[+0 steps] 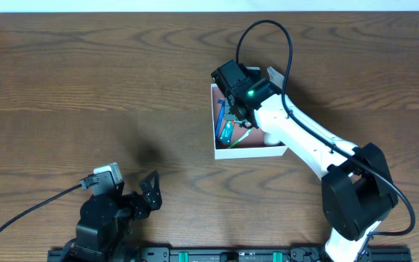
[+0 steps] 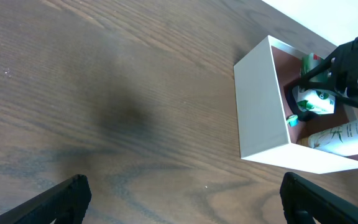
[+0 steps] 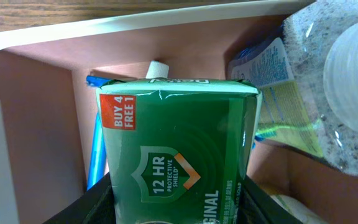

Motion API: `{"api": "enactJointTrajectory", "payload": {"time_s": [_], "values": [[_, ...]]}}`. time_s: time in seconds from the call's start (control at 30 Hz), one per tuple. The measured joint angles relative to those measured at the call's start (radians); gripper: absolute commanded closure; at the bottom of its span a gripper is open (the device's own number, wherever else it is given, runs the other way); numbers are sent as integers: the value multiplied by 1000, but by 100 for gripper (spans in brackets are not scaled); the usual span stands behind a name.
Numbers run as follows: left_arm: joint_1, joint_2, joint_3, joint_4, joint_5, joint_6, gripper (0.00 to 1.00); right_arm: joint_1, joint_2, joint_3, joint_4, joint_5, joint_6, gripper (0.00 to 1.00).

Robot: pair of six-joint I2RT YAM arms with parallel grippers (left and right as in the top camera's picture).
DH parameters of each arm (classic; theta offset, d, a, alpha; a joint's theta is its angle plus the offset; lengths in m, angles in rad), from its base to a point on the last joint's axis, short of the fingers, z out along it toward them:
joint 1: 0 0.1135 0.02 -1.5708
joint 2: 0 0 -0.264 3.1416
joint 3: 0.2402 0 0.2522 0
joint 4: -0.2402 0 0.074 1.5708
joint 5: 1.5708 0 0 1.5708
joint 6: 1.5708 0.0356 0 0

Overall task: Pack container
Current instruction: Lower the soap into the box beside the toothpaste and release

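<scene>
I will lower the green soap box with my right gripper into the gap below it on the container's bottom between tube and packet, and let go of it there.
The container (image 1: 249,153) is a shallow square box with white walls and a pinkish-brown inside, right of the table's middle. My right gripper (image 3: 178,200) is down inside it, shut on a green soap box (image 3: 179,149) that stands on end between its jaws. From above, the right gripper (image 1: 233,116) hangs over the container's left half. The left wrist view shows the container's white wall (image 2: 260,106) and the green box (image 2: 316,102) inside. My left gripper (image 2: 182,199) is open above bare table, far left of the container, nothing between its fingers.
Inside the container lie a blue razor (image 3: 96,149) along the left wall, a white tube (image 2: 347,138), a clear plastic bottle (image 3: 347,87) and a blue and yellow packet (image 3: 272,93). The left arm (image 1: 108,211) sits at the table's near edge.
</scene>
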Motion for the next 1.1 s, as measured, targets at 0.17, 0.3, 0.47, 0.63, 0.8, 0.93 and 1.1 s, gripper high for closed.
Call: {"api": "enactJointTrajectory", "payload": {"time_s": [0.17,0.3,0.47,0.63,0.8,0.93,1.1], "values": [[0,0,0,0,0,0,2,-6,2,-6,14,5,-4,59],[0,0,0,0,0,0,2,-8,30,-6,24,5,-7,58],[0,0,0,0,0,0,2,-13,86,-6,24,5,-10,57],[0,0,0,0,0,0,2,-15,110,-11,24,4,-10,54],[0,0,0,0,0,0,2,-16,110,-11,26,4,-10,51],[0,0,0,0,0,0,2,-21,110,-11,23,3,-12,49],[0,0,0,0,0,0,2,-22,110,-11,23,3,-14,41]]}}
